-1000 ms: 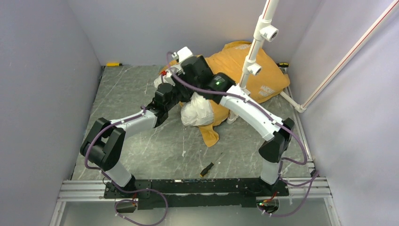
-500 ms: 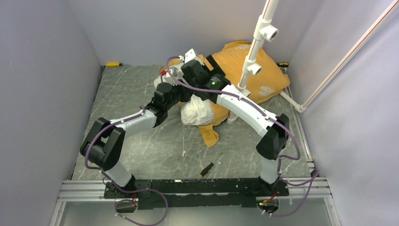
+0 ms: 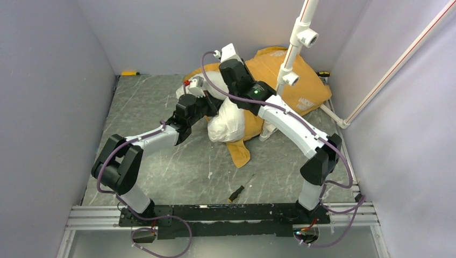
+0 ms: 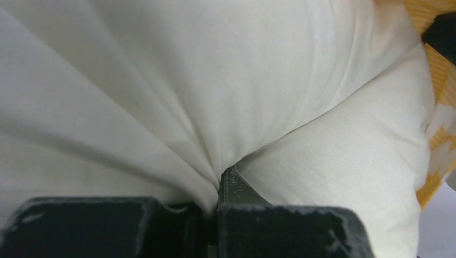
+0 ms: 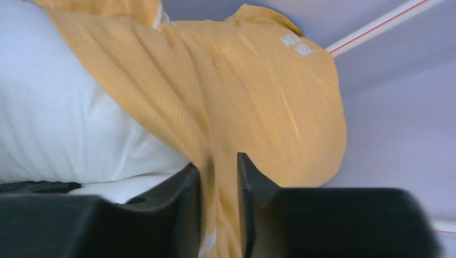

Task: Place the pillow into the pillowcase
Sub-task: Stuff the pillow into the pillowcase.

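Observation:
I will next carry the pinched fold of the pillow outward in my left gripper toward the pillowcase's far edge (image 3: 204, 69) and let it go, because the white pillow (image 3: 227, 121) still sticks out of the pillowcase's opening.
The orange-yellow side of the pillowcase (image 3: 304, 80) bulges at the back right of the table. The white pillow (image 3: 227, 121) sticks out of its near-left end, and loose case cloth hangs below it. My left gripper (image 3: 209, 105) is at the pillow's left side. In the left wrist view it (image 4: 215, 185) is shut on a pinched fold of the pillow (image 4: 215, 80). My right gripper (image 3: 229, 80) is above the case mouth. In the right wrist view its jaws (image 5: 218, 172) are closed on a fold of the pillowcase (image 5: 258, 97), with the pillow (image 5: 64, 118) to their left.
A white pole with fittings (image 3: 290, 59) stands in front of the pillowcase. A small screwdriver (image 3: 239, 189) lies near the front rail. A yellow tool (image 3: 129, 72) sits at the back left corner. Grey walls close in on three sides, with a slanted pipe (image 3: 387, 75) at the right.
My right gripper has gone from open to closed on the pillowcase fabric and shifted right and back. The left gripper has kept its hold on the pillow.

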Controlling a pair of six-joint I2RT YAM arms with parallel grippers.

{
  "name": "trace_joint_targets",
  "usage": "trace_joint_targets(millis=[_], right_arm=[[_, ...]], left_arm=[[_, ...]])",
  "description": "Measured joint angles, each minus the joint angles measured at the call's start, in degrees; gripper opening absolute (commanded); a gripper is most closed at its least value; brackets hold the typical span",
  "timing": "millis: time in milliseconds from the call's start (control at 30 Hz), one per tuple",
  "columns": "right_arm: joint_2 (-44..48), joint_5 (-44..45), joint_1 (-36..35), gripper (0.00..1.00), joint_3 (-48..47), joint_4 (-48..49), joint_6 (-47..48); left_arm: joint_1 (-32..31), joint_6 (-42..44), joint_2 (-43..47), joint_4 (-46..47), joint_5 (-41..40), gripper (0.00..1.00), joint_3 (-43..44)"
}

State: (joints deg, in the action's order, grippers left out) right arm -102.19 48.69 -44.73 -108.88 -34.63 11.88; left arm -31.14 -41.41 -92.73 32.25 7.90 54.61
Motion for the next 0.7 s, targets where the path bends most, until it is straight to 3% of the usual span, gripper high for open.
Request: trace_joint_targets(millis=[33, 400, 700], right_arm=[[0.1, -1.0, 0.2, 0.0, 0.0, 0.2, -0.3], [0.0, -19.1, 4.2, 0.0, -0.6, -3.5, -7.7], [-3.7, -54.1, 9.6, 0.0, -14.2, -12.7, -18.8]], left_arm=[[0.0, 0.0, 0.0, 0.0, 0.2, 0.0, 0.0], [0.8, -0.1, -0.4, -0.4, 1.1, 0.0, 0.0], [1.7, 0.8, -0.5, 1.3, 2.5, 0.0, 1.4]])
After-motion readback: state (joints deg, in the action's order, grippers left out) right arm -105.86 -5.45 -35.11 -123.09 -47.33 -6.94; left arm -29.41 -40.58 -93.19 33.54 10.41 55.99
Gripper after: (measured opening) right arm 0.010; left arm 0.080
